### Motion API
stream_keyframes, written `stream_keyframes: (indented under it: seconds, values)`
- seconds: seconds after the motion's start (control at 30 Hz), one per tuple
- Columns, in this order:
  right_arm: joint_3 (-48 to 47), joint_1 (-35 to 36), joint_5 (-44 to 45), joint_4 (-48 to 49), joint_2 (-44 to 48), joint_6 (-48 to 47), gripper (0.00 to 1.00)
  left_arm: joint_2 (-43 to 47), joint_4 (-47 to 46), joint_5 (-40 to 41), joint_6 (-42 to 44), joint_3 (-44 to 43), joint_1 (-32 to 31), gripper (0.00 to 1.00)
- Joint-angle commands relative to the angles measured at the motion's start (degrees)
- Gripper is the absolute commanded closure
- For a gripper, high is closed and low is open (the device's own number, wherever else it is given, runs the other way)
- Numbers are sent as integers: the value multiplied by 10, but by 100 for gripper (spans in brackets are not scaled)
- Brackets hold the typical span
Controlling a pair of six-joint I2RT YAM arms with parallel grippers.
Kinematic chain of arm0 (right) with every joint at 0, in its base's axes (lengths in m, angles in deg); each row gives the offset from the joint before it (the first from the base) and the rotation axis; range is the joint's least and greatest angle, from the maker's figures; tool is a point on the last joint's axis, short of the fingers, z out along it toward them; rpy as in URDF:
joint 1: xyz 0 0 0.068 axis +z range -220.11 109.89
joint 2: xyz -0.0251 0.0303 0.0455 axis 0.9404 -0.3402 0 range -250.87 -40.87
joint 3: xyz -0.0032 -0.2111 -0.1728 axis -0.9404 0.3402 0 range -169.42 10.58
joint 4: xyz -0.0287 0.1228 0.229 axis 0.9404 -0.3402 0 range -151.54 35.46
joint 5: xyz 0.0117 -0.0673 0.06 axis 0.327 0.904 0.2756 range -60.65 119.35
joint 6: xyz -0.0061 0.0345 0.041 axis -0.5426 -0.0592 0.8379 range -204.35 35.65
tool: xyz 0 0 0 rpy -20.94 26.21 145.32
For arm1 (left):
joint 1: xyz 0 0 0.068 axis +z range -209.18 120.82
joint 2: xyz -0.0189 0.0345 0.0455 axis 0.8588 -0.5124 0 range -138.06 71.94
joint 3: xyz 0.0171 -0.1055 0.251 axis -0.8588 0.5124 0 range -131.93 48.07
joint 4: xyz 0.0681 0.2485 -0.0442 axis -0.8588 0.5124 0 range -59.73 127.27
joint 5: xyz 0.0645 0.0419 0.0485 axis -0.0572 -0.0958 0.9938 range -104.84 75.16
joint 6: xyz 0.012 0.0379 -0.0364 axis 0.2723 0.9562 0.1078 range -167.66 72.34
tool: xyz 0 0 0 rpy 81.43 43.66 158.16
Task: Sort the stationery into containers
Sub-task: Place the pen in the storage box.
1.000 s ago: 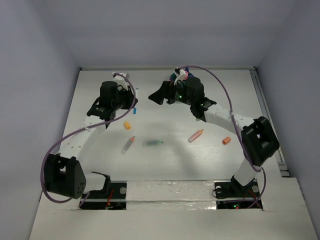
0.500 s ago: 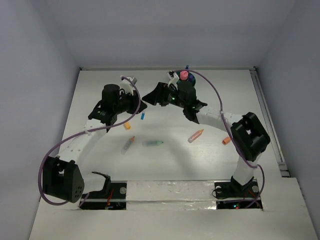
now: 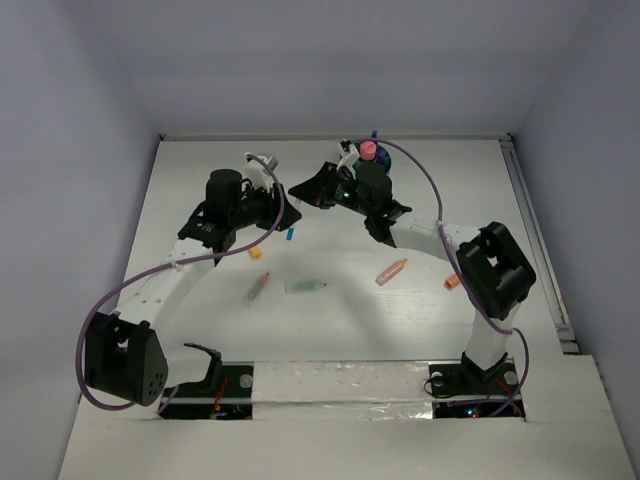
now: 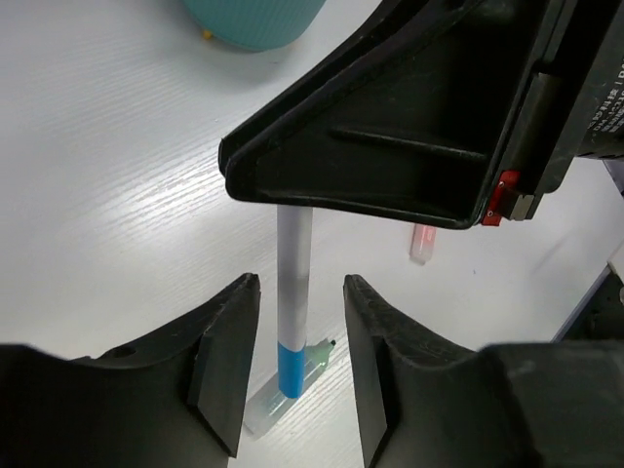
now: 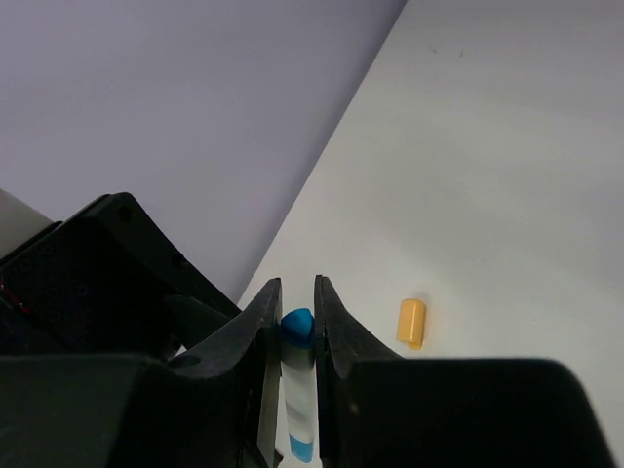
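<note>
My right gripper will carry the pen over the teal organiser (image 3: pixel 383 157) and release it, because the organiser stands to the right of my right gripper in the top view with a pink item in it.
A white pen with blue ends (image 4: pixel 294 283) hangs upright above the table. My right gripper (image 5: pixel 297 292) is shut on its blue top end (image 5: pixel 297 327). My left gripper (image 4: pixel 300 288) is open around the pen's lower part, with a gap on each side. From above, the two grippers meet at the middle back: left gripper (image 3: pixel 275 212), right gripper (image 3: pixel 308 195), the pen's blue tip (image 3: pixel 290 235) below them. The teal organiser (image 4: pixel 255 18) stands behind, mostly hidden by the right arm in the top view (image 3: pixel 352 160), with a pink item (image 3: pixel 368 150) sticking up from it.
On the table lie a yellow-orange cap (image 3: pixel 255 253) (image 5: pixel 411 322), an orange-tipped pen (image 3: pixel 258 288), a green highlighter (image 3: pixel 305 287), a pink-and-orange pen (image 3: pixel 391 271) and an orange cap (image 3: pixel 453 282). The right arm's elbow (image 3: pixel 497 268) stands over the right side.
The two grippers came together with the pen in the left one. The right gripper's jaws closed on the pen's top and the left gripper's jaws opened off it.
</note>
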Motion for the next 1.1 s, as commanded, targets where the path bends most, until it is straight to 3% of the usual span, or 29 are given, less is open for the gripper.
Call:
stream_keyframes:
  seconds: [0.0, 0.03, 0.17, 0.4, 0.63, 0.83, 1.07]
  values:
    - [-10, 3, 35, 18, 12, -18, 100, 22, -19, 4, 3, -1, -2, 59]
    - [-12, 3, 57, 11, 17, -39, 100, 26, -19, 6, 4, -1, -2, 52]
    - [-22, -14, 107, -23, 34, -83, 100, 39, -17, 8, 5, -2, -2, 43]
    - [-47, -80, 220, -58, 39, -201, 100, 70, -11, 23, 7, -4, -2, 39]
    - [-92, -113, 340, -25, 11, -395, 100, 96, 21, 71, -1, -16, -2, 38]
    - [-148, -113, 347, 8, -39, -493, 100, 106, 26, 59, -9, -17, -2, 39]
    - [-136, -113, 300, 67, -68, -556, 100, 118, 28, 60, -10, -18, -2, 39]
